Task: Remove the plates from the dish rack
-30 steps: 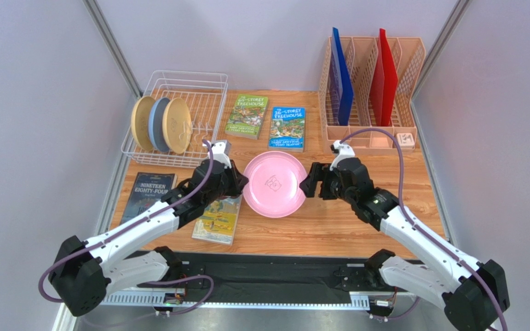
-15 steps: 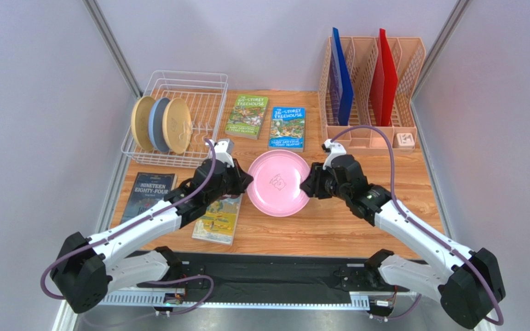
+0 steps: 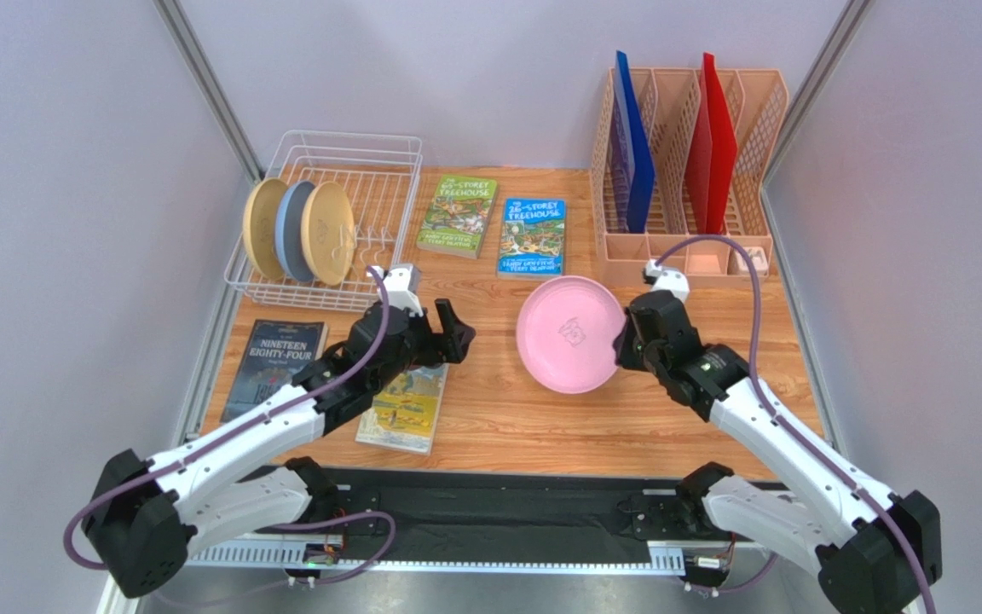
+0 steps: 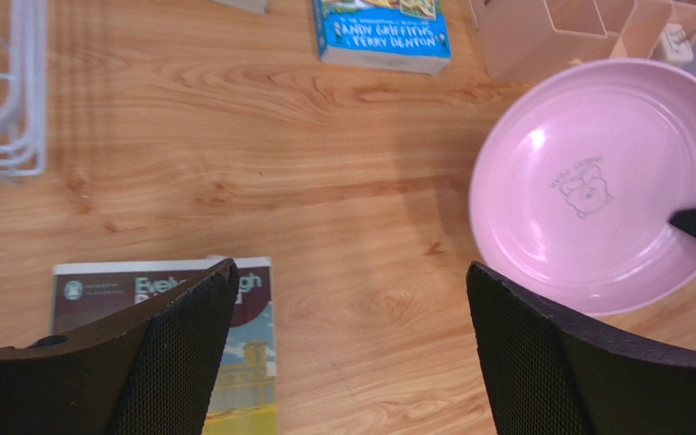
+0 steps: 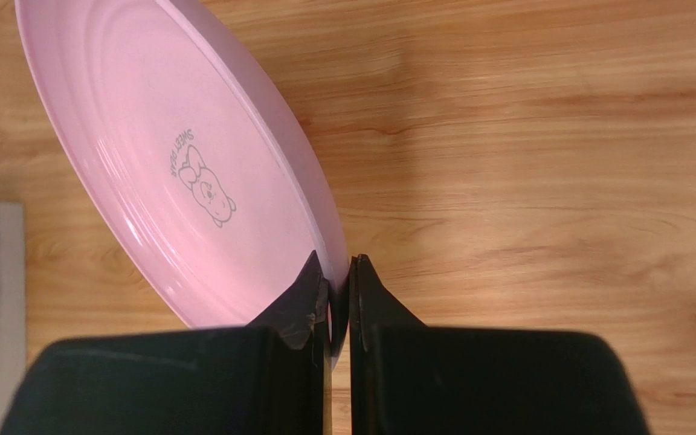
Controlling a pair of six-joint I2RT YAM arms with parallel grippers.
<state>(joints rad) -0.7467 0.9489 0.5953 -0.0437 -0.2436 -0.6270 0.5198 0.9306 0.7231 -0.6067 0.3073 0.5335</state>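
My left gripper is to move outward and left in the top view next, onto the closer tan plate's near rim (image 3: pixel 325 271), because the empty rack beside it leaves finger room.
The pink plate (image 3: pixel 568 335) hangs tilted above the wooden table, with my right gripper (image 3: pixel 626 343) shut on its right rim. In the right wrist view the fingers pinch that rim (image 5: pixel 333 265) and the pink plate (image 5: pixel 188 172) stretches away to the upper left. My left gripper (image 3: pixel 453 333) stands open and holds nothing, a hand's width left of the plate; its view has the gripper (image 4: pixel 350 268) over bare wood and the pink plate (image 4: pixel 588 181) at right. The white wire dish rack (image 3: pixel 343 138) at the back left holds three upright plates: tan (image 3: pixel 259 228), blue-grey (image 3: pixel 290 230), tan (image 3: pixel 328 233).
Two books lie at the back centre, green (image 3: pixel 458 215) and blue (image 3: pixel 533 237). A dark book (image 3: pixel 273 362) and a yellow-covered one (image 3: pixel 400 409) lie at the front left, the latter under my left arm. A peach file organiser (image 3: pixel 688 166) with blue and red folders stands back right.
My left gripper has opened and let go of the pink plate. My right gripper has shut on the plate's rim and carried it to the right.
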